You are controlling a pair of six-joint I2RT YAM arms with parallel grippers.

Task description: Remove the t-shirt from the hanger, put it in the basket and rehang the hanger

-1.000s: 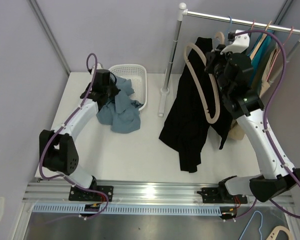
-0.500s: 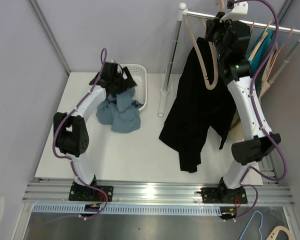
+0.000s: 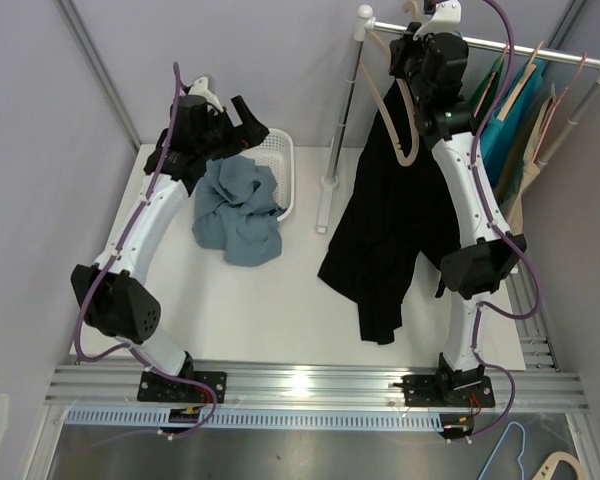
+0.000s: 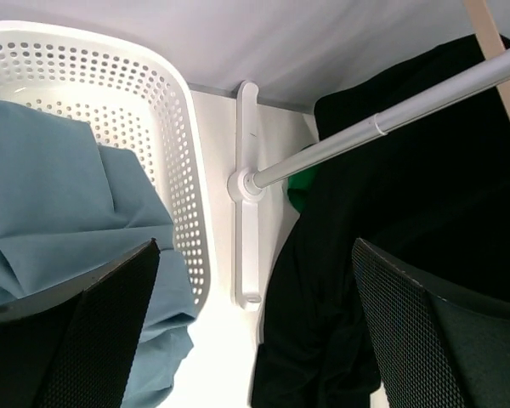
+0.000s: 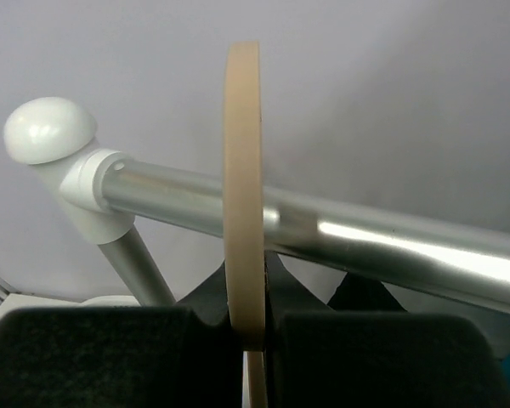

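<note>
The bare hanger's hook reaches over the bar, so my right gripper needs to shift toward the white end cap and lower the hook onto the silver bar point(image 3: 398, 29) point(image 5: 211, 201).
The blue t-shirt point(image 3: 238, 210) lies crumpled, half in the white basket point(image 3: 280, 150) and half spilling onto the table; the left wrist view has it at the left point(image 4: 51, 195). My left gripper point(image 3: 230, 118) hovers above it, open and holding nothing point(image 4: 255, 340). The beige hanger point(image 3: 408, 130) is bare and held at the silver rail point(image 3: 520, 48). My right gripper point(image 3: 420, 60) is shut on the hanger. In the right wrist view its hook point(image 5: 242, 170) crosses in front of the rail point(image 5: 365, 242), pinched between the pads point(image 5: 253, 340).
A black garment point(image 3: 390, 230) hangs below the rail, behind the hanger, down to the table. Teal and tan clothes point(image 3: 510, 120) hang further right. The rack's pole point(image 3: 342, 120) and white foot point(image 4: 246, 229) stand between the basket point(image 4: 153, 102) and the black garment point(image 4: 391, 212).
My left gripper opened, let go of the blue t-shirt and rose above the basket. My right gripper moved the hanger forward to the rail.
</note>
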